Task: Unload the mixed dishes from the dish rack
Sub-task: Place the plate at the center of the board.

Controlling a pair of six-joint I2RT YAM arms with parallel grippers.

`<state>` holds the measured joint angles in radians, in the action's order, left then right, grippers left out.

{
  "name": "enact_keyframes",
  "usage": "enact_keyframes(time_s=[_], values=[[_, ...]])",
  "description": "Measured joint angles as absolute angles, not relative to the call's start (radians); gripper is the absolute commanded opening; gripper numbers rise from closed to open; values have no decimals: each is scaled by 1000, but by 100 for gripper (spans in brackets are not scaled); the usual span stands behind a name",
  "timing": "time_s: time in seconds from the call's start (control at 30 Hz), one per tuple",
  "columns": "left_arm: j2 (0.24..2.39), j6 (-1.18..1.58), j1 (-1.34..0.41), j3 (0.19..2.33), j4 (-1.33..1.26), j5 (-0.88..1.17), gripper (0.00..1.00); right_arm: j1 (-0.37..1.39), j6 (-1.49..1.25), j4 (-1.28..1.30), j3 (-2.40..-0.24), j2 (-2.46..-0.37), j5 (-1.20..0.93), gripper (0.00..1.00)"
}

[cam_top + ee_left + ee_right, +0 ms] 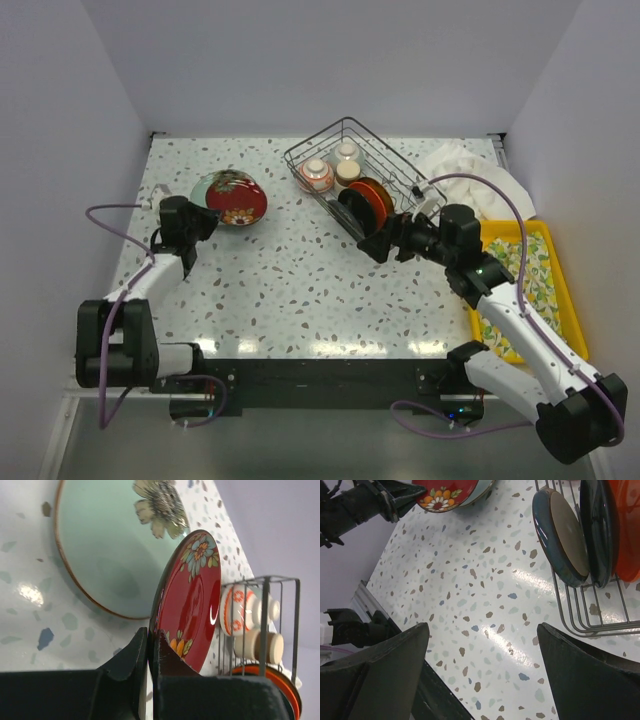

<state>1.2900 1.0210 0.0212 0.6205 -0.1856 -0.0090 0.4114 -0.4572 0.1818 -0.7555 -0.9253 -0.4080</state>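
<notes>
I will lower my left gripper and move it outward to release the red floral plate (pixel 192 595) onto the pale green plate (pixel 110 552), because the red floral plate is still raised and tilted.
My left gripper (pixel 203 222) is shut on the rim of the red floral plate (pixel 192 595), holding it tilted over a pale green plate (pixel 110 555) that lies on the table; both show at the far left in the top view (pixel 240 200). The dish rack (pixel 365 175) holds a teal plate (pixel 560 535), a black plate (pixel 600 530), an orange-red plate (pixel 627 530), a red-patterned bowl (pixel 316 175) and cream cups (pixel 347 162). My right gripper (pixel 378 245) is open and empty, just in front of the rack's near end.
A yellow plastic tray (pixel 535 275) sits at the right edge under my right arm. A white cloth (pixel 470 175) lies behind it, beside the rack. The table's near edge shows in the right wrist view (pixel 395 630).
</notes>
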Motion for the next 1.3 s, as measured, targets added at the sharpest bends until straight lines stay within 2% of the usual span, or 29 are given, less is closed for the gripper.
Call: enact_keyframes(time_s=[0.37,0.67,0.73,0.77,0.83,0.97,1.17,1.23,1.27,1.3], values=[[1623,1040,120,841,-224,54,0,411,-440,241,-756,-895,-400,94],[1747,1039,145,884,-228,93,0,411,-424,280,-758,-879,-360,94],[1755,1040,151,886,-228,99,7,411,-424,284,-759,-879,-357,94],[1755,1038,154,887,-229,101,14,411,-424,286,-760,-879,-356,94],[1758,1034,157,892,-226,102,21,411,-424,289,-764,-879,-356,94],[1762,1024,163,914,-224,124,48,411,-421,292,-771,-879,-355,94],[1763,973,165,951,-186,132,71,411,-414,306,-783,-878,-348,94],[1763,952,167,963,-166,134,75,411,-411,311,-785,-876,-346,94],[1764,926,169,981,-134,135,83,411,-409,323,-786,-870,-335,94],[1764,923,169,981,-133,136,84,411,-409,324,-786,-870,-333,94]])
